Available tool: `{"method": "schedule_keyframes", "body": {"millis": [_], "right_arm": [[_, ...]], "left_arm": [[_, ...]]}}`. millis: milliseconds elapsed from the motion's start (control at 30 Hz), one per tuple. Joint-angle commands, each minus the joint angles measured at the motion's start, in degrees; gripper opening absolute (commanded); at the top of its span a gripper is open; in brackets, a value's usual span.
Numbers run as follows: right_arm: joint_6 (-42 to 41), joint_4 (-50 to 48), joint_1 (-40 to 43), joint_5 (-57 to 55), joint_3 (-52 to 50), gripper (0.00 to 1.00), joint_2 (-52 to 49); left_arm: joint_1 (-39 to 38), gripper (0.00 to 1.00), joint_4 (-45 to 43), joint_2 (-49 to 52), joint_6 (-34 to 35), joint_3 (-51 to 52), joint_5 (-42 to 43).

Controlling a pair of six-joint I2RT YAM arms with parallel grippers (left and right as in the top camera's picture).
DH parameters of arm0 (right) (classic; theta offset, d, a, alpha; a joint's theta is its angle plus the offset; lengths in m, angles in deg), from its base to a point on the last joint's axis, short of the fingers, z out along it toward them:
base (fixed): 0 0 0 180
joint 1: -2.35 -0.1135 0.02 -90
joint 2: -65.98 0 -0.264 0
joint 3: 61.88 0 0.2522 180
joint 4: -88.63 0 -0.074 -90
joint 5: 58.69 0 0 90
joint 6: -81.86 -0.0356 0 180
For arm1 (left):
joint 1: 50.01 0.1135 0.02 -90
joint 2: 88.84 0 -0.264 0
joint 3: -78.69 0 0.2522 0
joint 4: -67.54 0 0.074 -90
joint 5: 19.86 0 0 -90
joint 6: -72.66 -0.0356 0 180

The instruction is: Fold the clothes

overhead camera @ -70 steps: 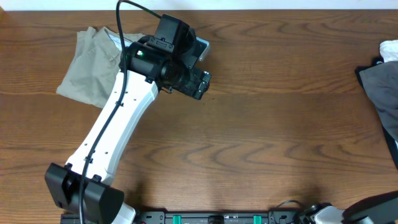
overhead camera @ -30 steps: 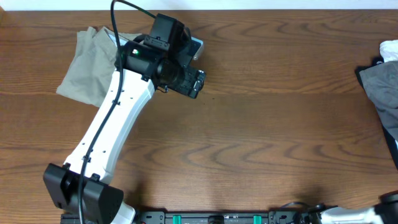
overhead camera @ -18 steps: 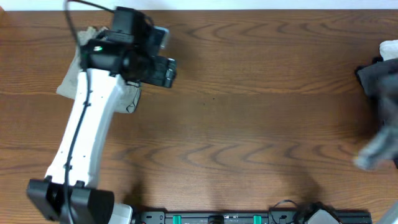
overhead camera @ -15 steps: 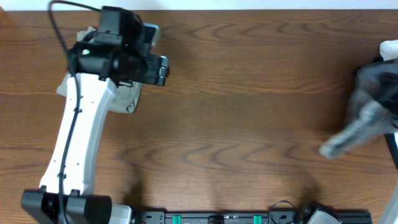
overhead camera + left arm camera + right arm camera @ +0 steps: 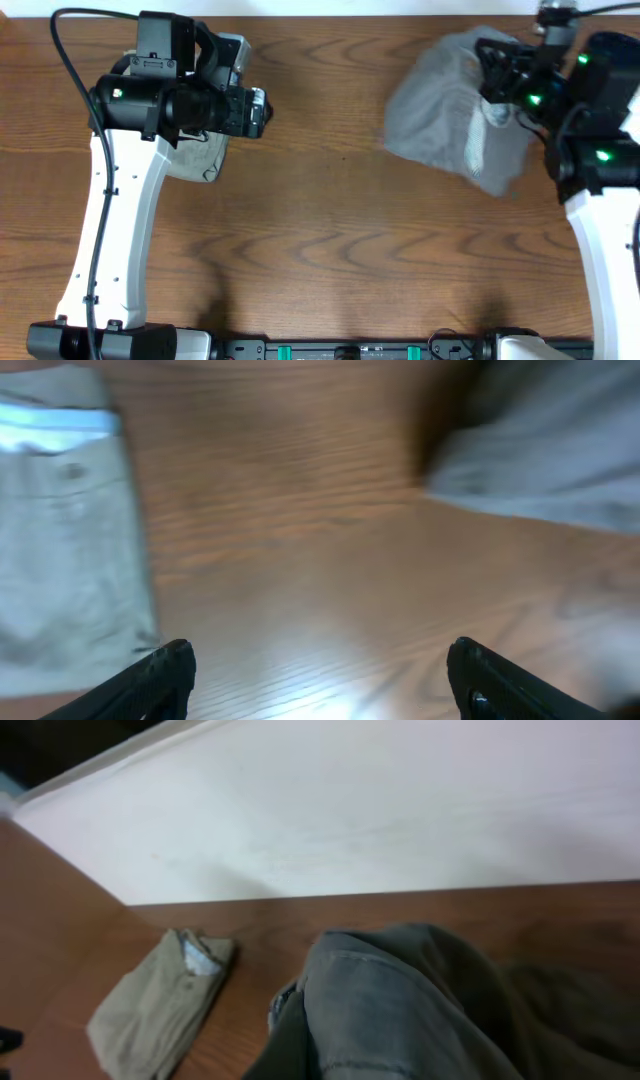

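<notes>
The right gripper will next swing the crumpled grey garment to the right in the overhead view, to the side of the table there, and then let go of it.
The clothes I can see are folded pale khaki shorts (image 5: pixel 196 160) at the table's far left, mostly under my left arm. They also show as shorts (image 5: pixel 60 530) and shorts (image 5: pixel 160 1000). My left gripper (image 5: pixel 258 110) hovers just right of them, open and empty, fingertips (image 5: pixel 170 670) wide apart over bare wood. A crumpled grey garment (image 5: pixel 450 125) hangs blurred at upper right from my right gripper (image 5: pixel 497 95), which is shut on it. The garment (image 5: pixel 420 1010) hides that gripper's fingers in the right wrist view. It shows again as a grey garment (image 5: pixel 540 450).
A white wall (image 5: pixel 380 810) runs along the table's back edge. A black rail (image 5: pixel 350 350) and both arm bases line the front edge. Brown wood table (image 5: pixel 340 230) lies between the two arms.
My left arm swung left, from beside the shorts to over them, still open. My right arm came in from the right edge, pulling the grey garment up and left, toward the table's middle.
</notes>
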Motion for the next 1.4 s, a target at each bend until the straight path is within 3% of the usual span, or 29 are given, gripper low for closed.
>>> {"method": "schedule_keyframes", "body": {"millis": [0,233,367,500,633,800,900,967,1000,1167,1367], "right_arm": [[-6.93,-2.71,-1.88,-0.46,0.61,0.01,-3.52],[-11.02,-7.19,-3.69,-1.68,0.61,0.01,-6.73],[-6.56,0.04,-3.63,-4.44,0.61,0.05,-6.73],[-1.95,8.41,-0.94,-9.27,0.61,0.01,-4.96],[-2.03,18.84,7.91,-28.39,0.61,0.01,1.01],[-0.74,19.43,29.03,-36.46,0.63,0.01,11.34],[-0.83,19.47,42.49,-34.56,0.63,0.02,14.27],[0.11,19.65,49.64,-25.00,0.61,0.40,14.29],[1.60,20.11,51.84,-18.38,0.61,0.46,13.88],[1.86,24.24,52.26,-1.40,0.61,0.49,9.55],[3.61,31.30,44.76,-0.44,0.61,0.38,-0.28]], "left_arm": [[-1.38,0.82,0.24,0.31,0.74,-0.31,7.85],[-5.16,0.82,0.66,1.90,0.90,-0.31,2.05],[-5.18,0.82,1.09,1.90,0.90,-0.31,-0.52],[-5.01,0.82,2.43,1.90,1.40,-0.31,-7.76],[-3.85,0.82,3.30,1.86,1.81,-0.31,-9.35],[-2.45,0.82,3.08,1.86,1.77,-0.31,-9.38],[-1.81,0.82,3.10,1.86,1.79,-0.31,-9.38],[-1.31,0.82,3.10,1.86,1.79,-0.31,-9.38],[-1.05,0.82,2.91,1.86,1.86,-0.31,-9.35],[0.04,0.83,2.29,1.88,3.17,-0.31,-9.35],[0.90,0.83,2.32,1.86,3.28,-0.31,-9.38]]}}
